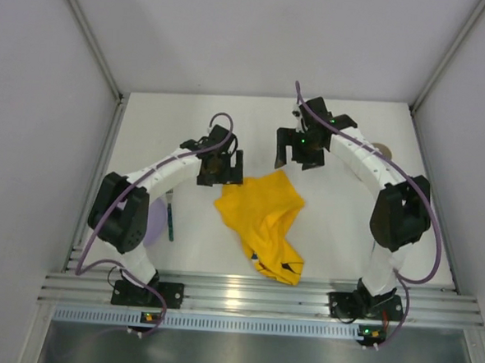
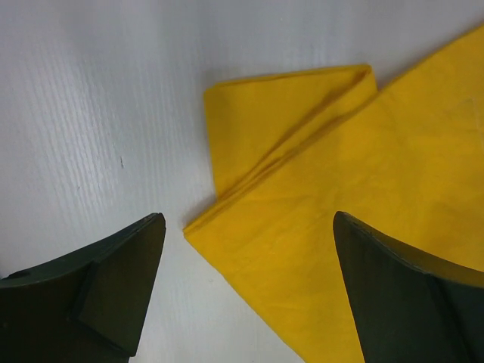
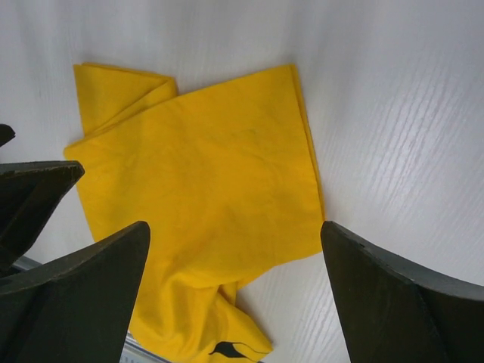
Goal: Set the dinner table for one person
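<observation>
The left gripper goes down onto the tip of the cloth's folded corner (image 1: 226, 185) (image 2: 214, 98) next and closes there, since that flap juts onto bare tabletop between its open fingers.
A crumpled yellow cloth (image 1: 265, 220) with a black print at one end lies in the middle of the white dinner table (image 1: 338, 237). My left gripper (image 1: 220, 170) hovers open and empty over the cloth's far left corner; in the left wrist view the cloth (image 2: 325, 174) has a folded corner between the fingers of that gripper (image 2: 248, 221). My right gripper (image 1: 298, 154) is open and empty above the cloth's far edge. In the right wrist view the cloth (image 3: 204, 174) spreads below that gripper (image 3: 234, 227).
A purple plate (image 1: 154, 221) lies half under the left arm, with a teal-handled utensil (image 1: 171, 217) beside it. A round brownish object (image 1: 383, 148) shows behind the right arm. The ribbed aluminium rail (image 1: 260, 298) runs along the near edge. Grey walls enclose three sides.
</observation>
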Motion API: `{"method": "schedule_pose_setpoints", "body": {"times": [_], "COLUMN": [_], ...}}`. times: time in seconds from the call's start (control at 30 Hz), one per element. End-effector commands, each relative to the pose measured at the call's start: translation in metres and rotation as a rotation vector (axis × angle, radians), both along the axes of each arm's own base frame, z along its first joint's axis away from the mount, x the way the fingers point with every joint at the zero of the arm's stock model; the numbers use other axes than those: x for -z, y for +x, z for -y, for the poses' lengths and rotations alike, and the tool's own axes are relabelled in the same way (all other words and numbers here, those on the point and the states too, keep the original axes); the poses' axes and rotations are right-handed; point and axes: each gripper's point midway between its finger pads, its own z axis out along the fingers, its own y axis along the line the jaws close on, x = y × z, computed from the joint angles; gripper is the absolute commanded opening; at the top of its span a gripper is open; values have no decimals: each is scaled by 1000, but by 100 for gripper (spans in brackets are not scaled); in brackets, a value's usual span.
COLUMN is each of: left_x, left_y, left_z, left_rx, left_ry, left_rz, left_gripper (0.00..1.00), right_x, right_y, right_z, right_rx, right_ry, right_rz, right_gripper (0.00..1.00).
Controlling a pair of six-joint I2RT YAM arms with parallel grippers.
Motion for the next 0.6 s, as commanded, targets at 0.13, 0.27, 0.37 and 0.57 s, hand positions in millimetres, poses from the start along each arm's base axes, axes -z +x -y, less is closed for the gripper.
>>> {"method": "schedule_pose_setpoints", "body": {"times": [0.13, 0.27, 0.37, 0.57], "left_x": [21, 38, 46, 59], "left_y": [44, 50, 49, 41], "left_z": [-14, -6, 8, 19], "left_rx": [-34, 9, 86, 143], "left_ry": [-32, -64, -112, -149], "left_rz": [21, -34, -51, -88], "left_gripper": [97, 90, 84, 74], "right_x": [-5, 10, 17, 31], "right_y": [14, 14, 20, 39], "right_z": [-2, -2, -6, -16], "right_rx": [-20, -13, -12, -9], "right_ry": [45, 37, 42, 46], "right_rz": [5, -30, -45, -56], "right_gripper": [94, 94, 93, 93]}}
